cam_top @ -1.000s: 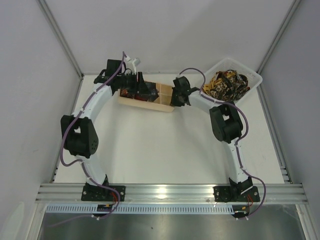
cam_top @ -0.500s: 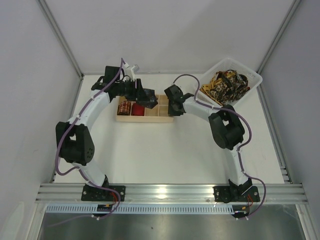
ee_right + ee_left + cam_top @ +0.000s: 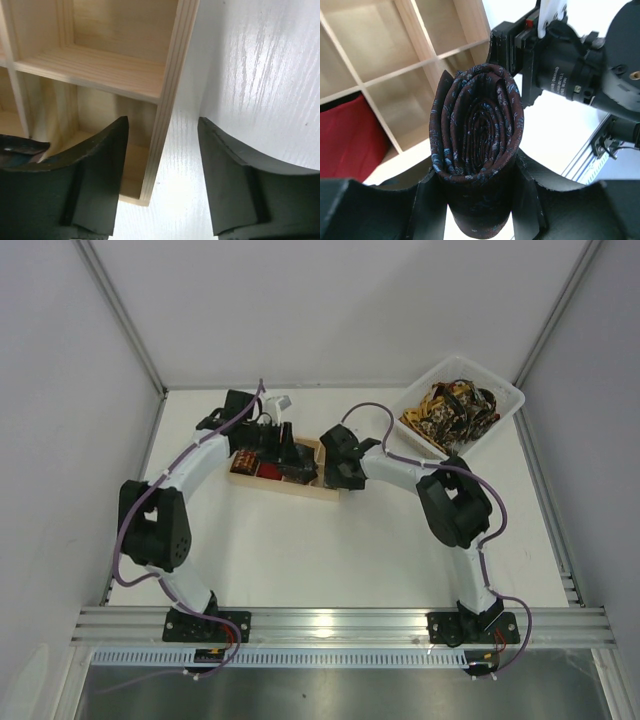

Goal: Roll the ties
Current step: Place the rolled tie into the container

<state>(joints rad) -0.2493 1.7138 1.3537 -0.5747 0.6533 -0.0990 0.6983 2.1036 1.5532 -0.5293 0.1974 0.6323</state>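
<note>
Next, my left gripper will shift over, lower the coil and release it, since the empty cell by the red tie lies below, to the left in its wrist view.
A tightly coiled dark brown tie (image 3: 477, 125) with pale blue flecks stands on end between my left gripper's (image 3: 478, 192) jaws, which are shut on it. It hangs over the pale wooden tray (image 3: 415, 30), just above a compartment near the tray's right end. A red tie (image 3: 345, 130) fills the neighbouring cell. In the top view my left gripper (image 3: 291, 454) is over the tray (image 3: 300, 487). My right gripper (image 3: 330, 476) is at the tray's right end. It (image 3: 162, 131) is open, with its jaws on either side of the tray's end wall (image 3: 172, 70).
A white basket (image 3: 507, 398) at the back right holds a heap of gold-and-black patterned ties (image 3: 452, 410). A patterned coil (image 3: 246, 461) sits in the tray's left end. Grey walls close in both sides, and an aluminium rail (image 3: 340, 624) runs along the near edge.
My right gripper has opened and shifted left and nearer at the tray's end. The tray has slewed slightly. My left gripper carried the coiled tie over the tray's right half.
</note>
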